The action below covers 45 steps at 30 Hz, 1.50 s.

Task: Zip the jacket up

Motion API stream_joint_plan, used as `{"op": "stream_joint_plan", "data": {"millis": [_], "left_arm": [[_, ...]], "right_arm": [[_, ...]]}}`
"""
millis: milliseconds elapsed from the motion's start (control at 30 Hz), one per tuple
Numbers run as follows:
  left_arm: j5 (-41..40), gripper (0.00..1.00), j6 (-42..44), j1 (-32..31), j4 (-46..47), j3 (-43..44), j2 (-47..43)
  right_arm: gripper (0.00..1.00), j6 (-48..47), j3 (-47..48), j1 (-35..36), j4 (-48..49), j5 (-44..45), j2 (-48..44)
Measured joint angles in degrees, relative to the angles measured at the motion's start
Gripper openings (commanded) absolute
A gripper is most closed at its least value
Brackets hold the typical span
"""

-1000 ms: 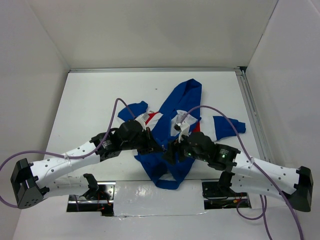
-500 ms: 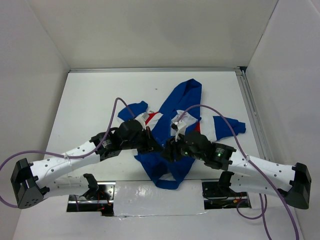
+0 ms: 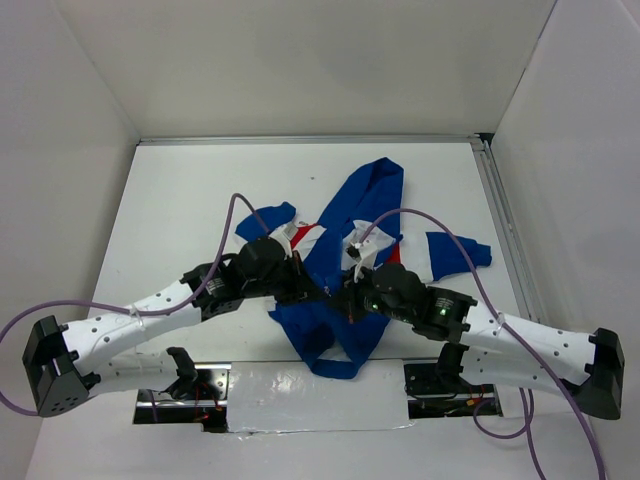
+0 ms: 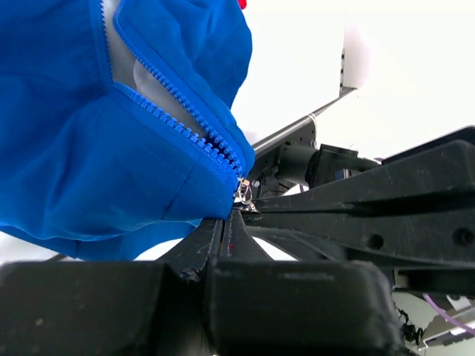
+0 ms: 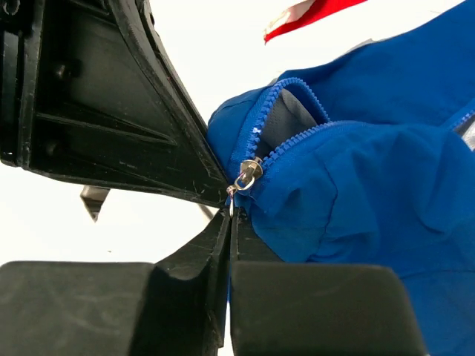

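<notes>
The shiny strip [image 3: 308,390] lies back from my left gripper, along the table's near edge. Next, my left gripper needs to move back toward that strip and let go of the blue hem fabric.
The blue jacket [image 3: 352,205] with red and white panels lies spread in the middle of the table, its hem toward the arms. My left gripper [image 3: 312,291] is shut on the blue hem fabric [image 4: 185,194] right below the zipper's bottom end. The metal zipper slider [image 5: 249,173] sits at that bottom end, with open teeth running up from it. My right gripper [image 5: 231,211] is shut on the slider's small pull tab. The two grippers meet tip to tip, and in the top view the right gripper [image 3: 345,296] stands just right of the left one.
A metal rail [image 3: 505,230] runs along the table's right edge. White walls enclose the back and both sides. A shiny strip [image 3: 320,395] covers the near edge between the arm bases. Purple cables [image 3: 235,215] loop above both arms.
My right gripper has moved slightly left toward the left one and closed from open onto the zipper pull. The left gripper has held its grip in place.
</notes>
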Motion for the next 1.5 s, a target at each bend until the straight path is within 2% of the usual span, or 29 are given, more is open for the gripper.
{"op": "stream_joint_plan", "data": {"millis": [300, 433, 700, 900, 1067, 1300, 1500], "left_arm": [[1.22, 0.00, 1.44, -0.04, 0.96, 0.00, -0.02], [1.70, 0.00, 2.64, -0.17, 0.92, 0.00, 0.00], [2.73, 0.00, 5.95, -0.61, 3.28, 0.00, 0.02], [1.92, 0.00, 6.64, -2.32, 2.93, -0.02, 0.94], [1.33, 0.00, 6.45, -2.47, 4.24, -1.20, 0.46], [-0.22, 0.00, 5.90, -3.65, 6.99, -3.10, -1.84], [0.46, 0.00, 5.66, -6.78, 4.39, -5.38, -1.84]], "right_arm": [[0.00, 0.02, -0.02, 0.02, -0.68, -1.33, -1.81], [0.00, 0.31, 0.33, -1.90, -2.03, -4.55, -2.56], [0.00, 4.52, 3.63, -14.82, -3.61, -27.17, -0.63], [0.00, 12.48, 3.74, -22.69, -2.43, -42.01, 3.67], [0.00, 18.82, 4.39, -26.69, -3.13, -47.89, 5.75], [0.00, 31.10, 3.39, -29.24, -0.61, -49.64, 6.91], [0.00, 36.28, 2.78, -29.64, 2.36, -44.87, 10.51]]}}
